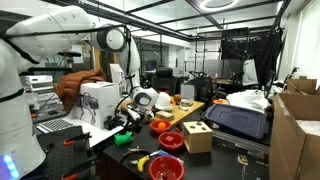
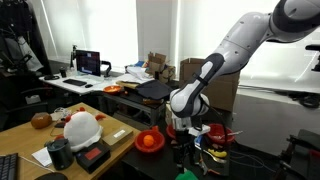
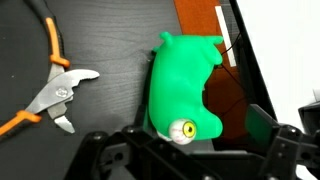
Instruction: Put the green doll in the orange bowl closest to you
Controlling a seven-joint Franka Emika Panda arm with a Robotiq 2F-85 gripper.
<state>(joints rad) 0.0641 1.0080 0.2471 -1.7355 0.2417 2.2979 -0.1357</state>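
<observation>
My gripper moves down around the green doll's yellow-eyed end [image 1: 123, 138] [image 3: 184, 122] next and closes on it, since that end lies below, between the gripper's open fingers.
The green doll [image 3: 183, 85] is a bright green lumpy toy with a yellow eye. It lies on the dark table in the middle of the wrist view, and shows as a small green lump [image 1: 122, 138] in an exterior view. My gripper [image 3: 190, 150] is open just above it, one dark finger on each side of its eye end, not closed on it. In both exterior views the gripper [image 1: 129, 120] [image 2: 183, 128] points down over the table. The large glossy red bowl [image 1: 167, 167] sits at the near end of the table, well away from the gripper.
Orange-handled pliers [image 3: 50, 95] lie beside the doll. A smaller red-orange bowl [image 1: 172, 141] and a wooden box [image 1: 197, 136] stand near the large bowl. Another red bowl [image 2: 149, 141] sits beside the arm. A brown surface [image 3: 200, 30] adjoins the doll.
</observation>
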